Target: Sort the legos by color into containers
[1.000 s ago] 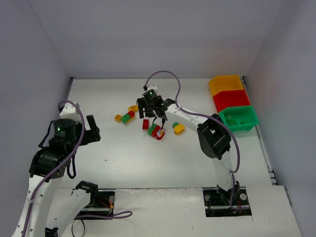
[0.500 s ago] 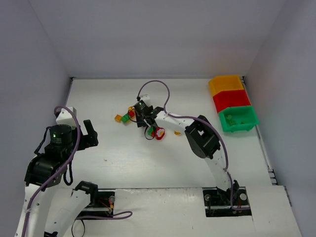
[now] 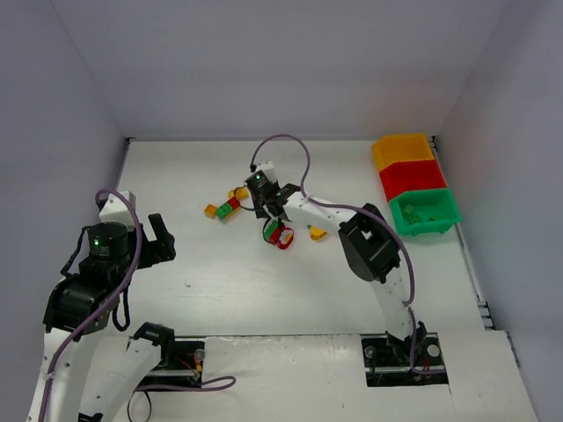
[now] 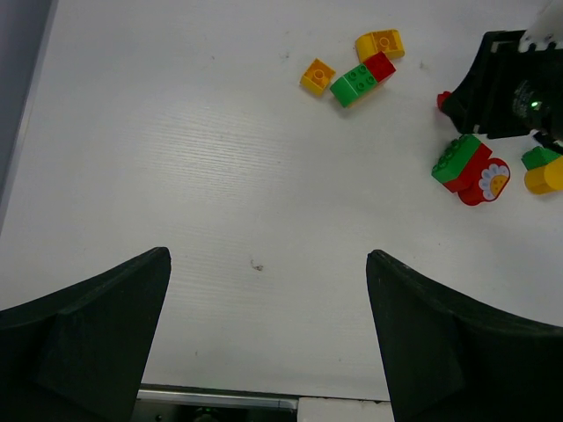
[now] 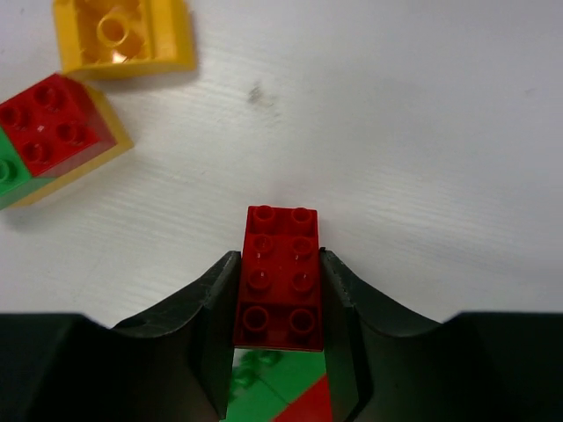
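The robot's right gripper will next swing up and toward the right in the top view, over the red bin [image 3: 412,178], to let go of the red brick that matches that bin's color.
My right gripper [image 3: 264,199] is shut on a red two-by-four brick [image 5: 281,277], held between both jaws close over the white table. A green and red brick cluster [image 3: 279,233] lies just below it, also in the left wrist view [image 4: 471,167]. An orange brick [image 3: 210,211], a green-red pair [image 3: 230,207] and another orange brick [image 3: 238,192] lie to its left. A yellow piece [image 3: 318,233] lies to the right. The yellow-orange bin [image 3: 403,151], red bin [image 3: 412,178] and green bin [image 3: 424,211] stand at the far right. My left gripper [image 4: 268,257] is open and empty, far left.
The right arm's cable loops above the brick pile. The green bin holds a few green pieces. White walls enclose the table [image 3: 220,281] on three sides. The right wrist view shows an orange brick [image 5: 123,35] and a red-topped brick [image 5: 53,132] ahead, to the left.
My right gripper dipped to the loose red brick beside the cluster and closed on it. The left arm shifted slightly toward the front.
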{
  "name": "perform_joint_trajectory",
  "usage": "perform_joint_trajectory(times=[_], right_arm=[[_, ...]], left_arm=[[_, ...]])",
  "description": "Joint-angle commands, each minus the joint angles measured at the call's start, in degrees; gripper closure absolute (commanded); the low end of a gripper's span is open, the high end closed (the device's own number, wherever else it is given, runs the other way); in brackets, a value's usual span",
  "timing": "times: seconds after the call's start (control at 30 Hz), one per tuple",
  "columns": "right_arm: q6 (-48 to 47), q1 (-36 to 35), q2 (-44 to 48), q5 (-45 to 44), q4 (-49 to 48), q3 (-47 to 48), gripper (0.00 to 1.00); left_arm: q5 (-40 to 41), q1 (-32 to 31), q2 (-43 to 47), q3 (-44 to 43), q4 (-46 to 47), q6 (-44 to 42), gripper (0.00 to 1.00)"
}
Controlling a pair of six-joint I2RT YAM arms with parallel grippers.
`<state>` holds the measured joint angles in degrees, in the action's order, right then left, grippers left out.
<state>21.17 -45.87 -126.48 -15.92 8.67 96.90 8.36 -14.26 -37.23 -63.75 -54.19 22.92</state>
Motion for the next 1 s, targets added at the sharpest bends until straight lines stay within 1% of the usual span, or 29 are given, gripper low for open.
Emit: perform_joint_trajectory(times=[0.0, 0.03, 0.1, 0.13, 0.2, 0.23, 0.33, 0.37, 0.47, 0.53, 0.6, 0.73, 0.77, 0.83, 0.87, 0.97], right_arm=[[-5.16, 8.22, 12.29, -5.34, -1.11, -0.30, 1.00], [-5.87, 10.16, 15.09, -6.04, -1.19, -1.96, 1.00], [-7.45, 14.29, 17.39, -6.75, -1.37, -3.73, 1.00], [-8.59, 18.66, 19.23, -6.93, -1.37, -4.52, 1.00], [-9.39, 23.17, 20.74, -6.58, -1.46, -7.16, 1.00], [-10.00, 27.54, 21.96, -6.14, -1.55, -8.04, 1.00], [-10.10, 33.72, 23.29, -5.61, -1.63, -10.59, 1.00], [-9.66, 37.57, 23.55, -5.09, -1.55, -11.12, 1.00], [-7.82, 43.90, 23.38, -3.68, -1.72, -12.00, 1.00], [-7.37, 45.60, 22.16, -2.71, -1.72, -11.48, 0.99], [-7.37, 48.58, 20.05, -2.27, -1.72, -10.60, 0.94], [-8.16, 50.78, 17.06, -2.01, -1.72, -7.79, 0.80], [-8.25, 51.05, 16.70, -1.57, -1.72, -7.43, 0.69], [-8.95, 51.58, 15.83, -0.17, -1.72, -6.73, 0.58], [-9.21, 51.58, 15.73, 0.19, -1.72, -6.20, 0.46], [-9.57, 51.58, 16.35, 2.64, -1.64, -5.76, 0.35]], left_arm=[[-0.10, -0.24, -0.65, -2.09, 1.46, 0.99, 0.14], [-0.10, -0.24, -0.65, -2.00, 1.46, 0.99, 0.14], [-0.27, -0.24, -0.73, -1.73, 1.81, 1.43, 0.14], [-0.36, -0.24, -0.74, -1.38, 1.99, 1.60, 0.14], [-0.80, -0.24, -1.00, -1.03, 2.60, 2.13, 0.14], [-0.89, -0.24, -1.09, -0.68, 2.86, 2.31, 0.14], [-1.33, -0.24, -1.70, -0.41, 3.92, 2.66, 0.14], [-1.42, -0.24, -1.88, -0.24, 4.27, 2.66, 0.14], [-1.33, -0.15, -2.67, -0.24, 4.71, 2.57, 0.14], [-1.50, -0.24, -3.28, -0.33, 4.97, 2.48, 0.15], [-1.68, -0.24, -3.90, -0.24, 5.15, 2.40, 0.14], [-2.47, -0.24, -4.78, 0.11, 5.77, 2.13, 0.14], [-2.65, -0.24, -4.95, 0.20, 6.03, 1.96, 0.14], [-2.82, -0.24, -5.83, 0.46, 6.38, 1.61, 0.14], [-3.43, -0.24, -6.18, 0.64, 6.99, 1.52, 0.14], [-5.19, -0.24, -8.55, 1.17, 9.27, 0.29, 0.14]])
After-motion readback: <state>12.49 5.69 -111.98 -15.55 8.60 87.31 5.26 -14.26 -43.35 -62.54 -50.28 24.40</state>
